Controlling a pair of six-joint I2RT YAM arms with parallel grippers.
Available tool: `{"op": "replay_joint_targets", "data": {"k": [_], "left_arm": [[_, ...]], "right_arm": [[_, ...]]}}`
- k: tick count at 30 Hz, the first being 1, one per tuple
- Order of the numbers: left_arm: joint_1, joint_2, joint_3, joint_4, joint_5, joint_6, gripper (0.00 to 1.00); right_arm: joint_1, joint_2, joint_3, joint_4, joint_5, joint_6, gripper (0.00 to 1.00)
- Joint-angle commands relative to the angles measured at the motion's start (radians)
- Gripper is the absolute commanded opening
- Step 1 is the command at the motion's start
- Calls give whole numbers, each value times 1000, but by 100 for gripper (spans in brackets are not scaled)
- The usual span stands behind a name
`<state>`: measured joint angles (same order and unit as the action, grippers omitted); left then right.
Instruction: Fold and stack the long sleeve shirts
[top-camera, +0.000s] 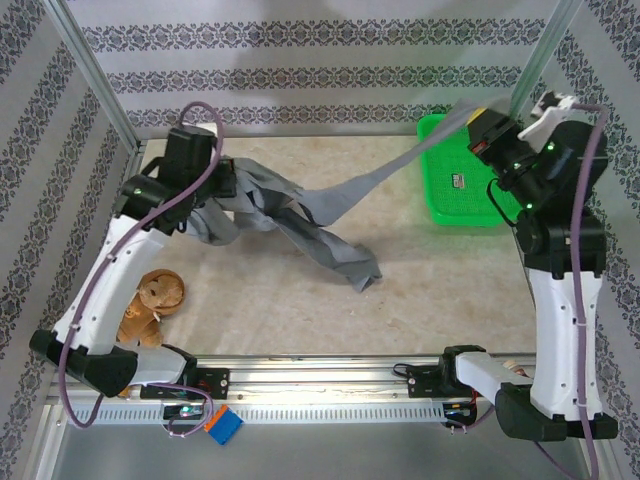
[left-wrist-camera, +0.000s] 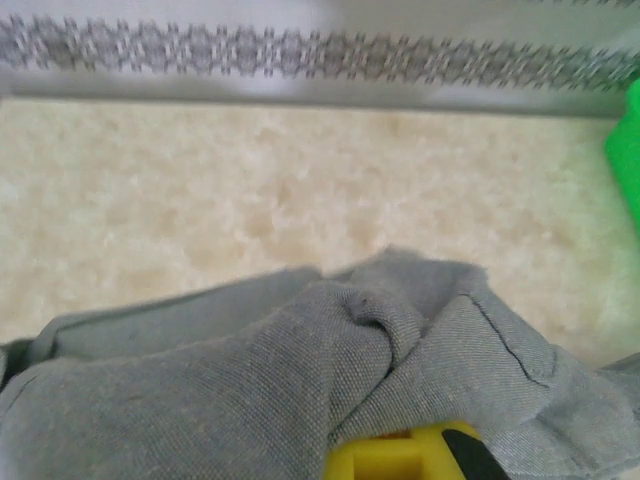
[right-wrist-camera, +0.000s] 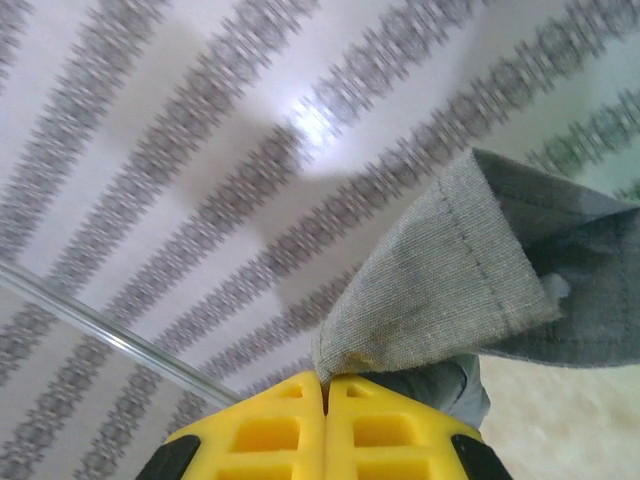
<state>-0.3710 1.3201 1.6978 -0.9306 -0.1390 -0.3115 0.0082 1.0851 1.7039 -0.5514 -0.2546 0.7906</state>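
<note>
Next, my left gripper raises the bunched body of the shirt above the back of the tabletop and releases it, since the shirt's middle sags crumpled below.
The grey long sleeve shirt (top-camera: 300, 225) is lifted at two ends, its middle sagging in a crumpled heap onto the table. My left gripper (top-camera: 232, 186) is at the back left, shut on a bunch of the shirt's body. In the left wrist view the fabric (left-wrist-camera: 300, 380) drapes over a yellow finger (left-wrist-camera: 400, 455) and hides the rest of the jaws. My right gripper (top-camera: 470, 122) is raised over the green basket, shut on the sleeve cuff (right-wrist-camera: 440, 270), which sticks out from between the closed yellow fingertips (right-wrist-camera: 325, 385). The shirt's body stretches between the two grippers.
The green basket (top-camera: 460, 175) stands at the back right, under the raised sleeve, with its edge (left-wrist-camera: 625, 150) in the left wrist view. A brown plush toy (top-camera: 152, 305) lies at the front left beside the left arm. Patterned walls and metal posts enclose the table.
</note>
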Motion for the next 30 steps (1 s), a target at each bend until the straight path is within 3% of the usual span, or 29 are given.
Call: {"op": "replay_joint_targets", "data": {"k": [1, 10, 13, 20, 26, 27, 30], "left_arm": [[3, -26, 127, -71, 4, 74, 0], [-5, -37, 388, -40, 305, 117, 0], [-6, -31, 411, -45, 359, 92, 0], [-3, 12, 252, -13, 373, 77, 0], [95, 247, 291, 13, 351, 114, 0], [127, 319, 327, 16, 350, 121, 6], [216, 558, 538, -25, 301, 107, 55]], "right_arm": [[-10, 2, 129, 76, -25, 7, 0], [-17, 98, 589, -36, 32, -104, 0], [-18, 147, 699, -66, 18, -114, 0], [-21, 211, 675, -82, 12, -134, 0], [-21, 425, 655, -84, -48, -165, 0], [-14, 494, 675, -82, -46, -180, 0], [23, 799, 881, -106, -62, -223, 0]]}}
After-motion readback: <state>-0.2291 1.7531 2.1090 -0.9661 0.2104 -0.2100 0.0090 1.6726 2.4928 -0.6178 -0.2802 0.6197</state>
